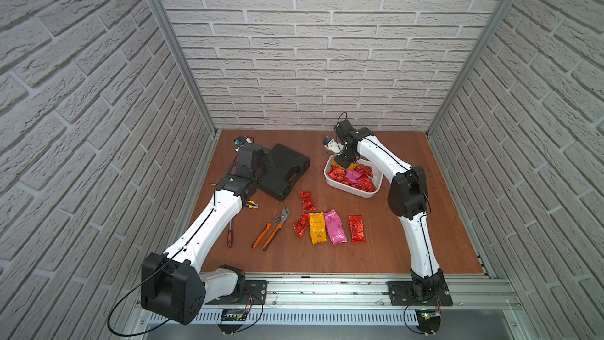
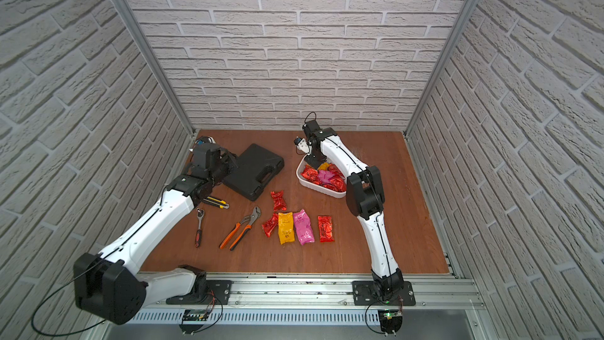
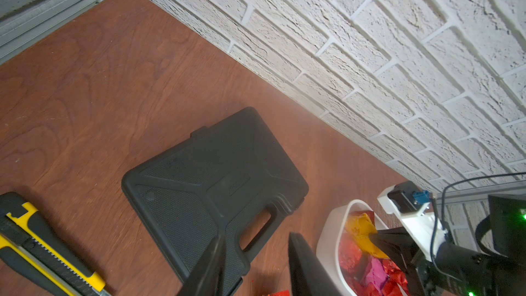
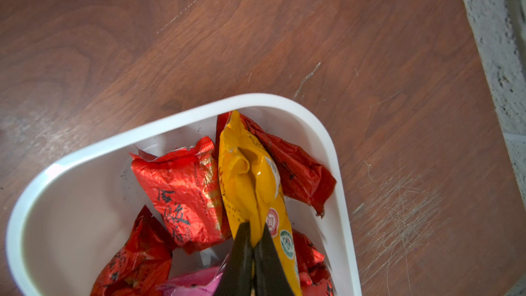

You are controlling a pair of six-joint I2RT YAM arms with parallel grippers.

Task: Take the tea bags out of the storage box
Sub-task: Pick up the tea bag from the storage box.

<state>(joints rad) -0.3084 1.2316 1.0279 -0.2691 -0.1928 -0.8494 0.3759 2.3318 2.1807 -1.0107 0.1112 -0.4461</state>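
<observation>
The bare wood beside the table's farthest red tea bag is the next place for my right gripper to release. My right gripper should lift over the box's rim, draw back, lower and open there.
The storage box (image 1: 346,189) is a white tub at the back right of the table, holding red, pink and yellow tea bags (image 1: 354,176). My right gripper (image 4: 254,233) reaches down into the box's far corner, shut on a yellow tea bag (image 4: 250,177) that stands among red ones against the rim (image 4: 182,115). Several more tea bags (image 1: 327,227), red, yellow and pink, lie on the table in front of the box. My left gripper (image 3: 256,252) hovers open over the handle side of the black case, with nothing between its fingers.
A black tool case (image 1: 282,171) lies at the back left, next to the box. Orange-handled pliers (image 1: 271,228), a ratchet (image 2: 198,227) and a yellow utility knife (image 2: 215,202) lie on the left half. The brick wall stands just behind the box.
</observation>
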